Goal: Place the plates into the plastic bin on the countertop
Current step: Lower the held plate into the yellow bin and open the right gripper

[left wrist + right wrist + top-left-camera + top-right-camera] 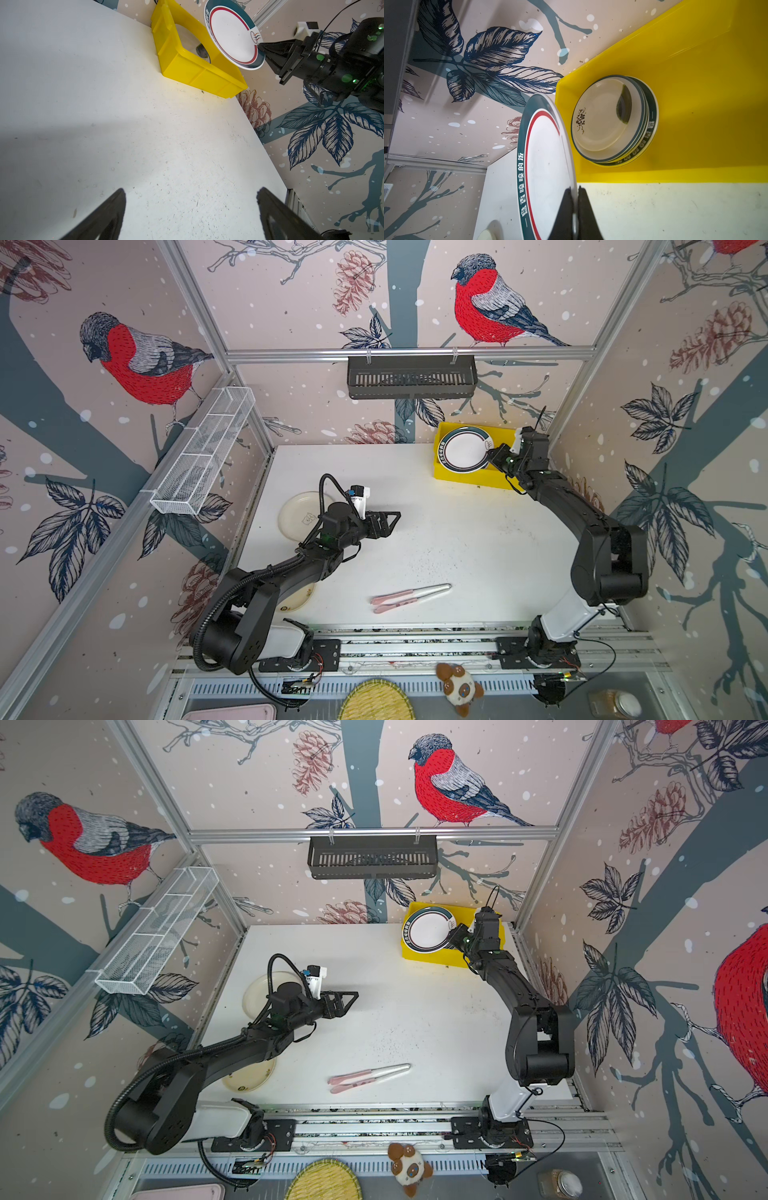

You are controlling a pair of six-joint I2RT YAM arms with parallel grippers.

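Observation:
The held plate is still short of the stack of plates, so the robot's right gripper should next go outward and down into the yellow plastic bin [469,479] and let go of the plate's rim over the stack.
My right gripper [490,454] is shut on the rim of a white plate with a teal and red rim [463,450], holding it tilted over the yellow plastic bin [469,479] at the countertop's [457,539] back right. In the right wrist view the plate [546,155] is clamped edge-on between the jaws [575,189], and a stack of plates [602,120] lies in the bin [695,104]. My left gripper [395,518] hangs open and empty over the left middle [191,191]. One cream plate [297,516] lies behind the left arm, another [299,599] partly under it.
Pink-handled utensils [409,596] lie near the front edge. A black slotted basket [411,377] hangs on the back rail and a white wire mesh shelf [203,452] on the left rail. A woven yellow mat [376,701] and a plush toy [459,689] sit below the front rails.

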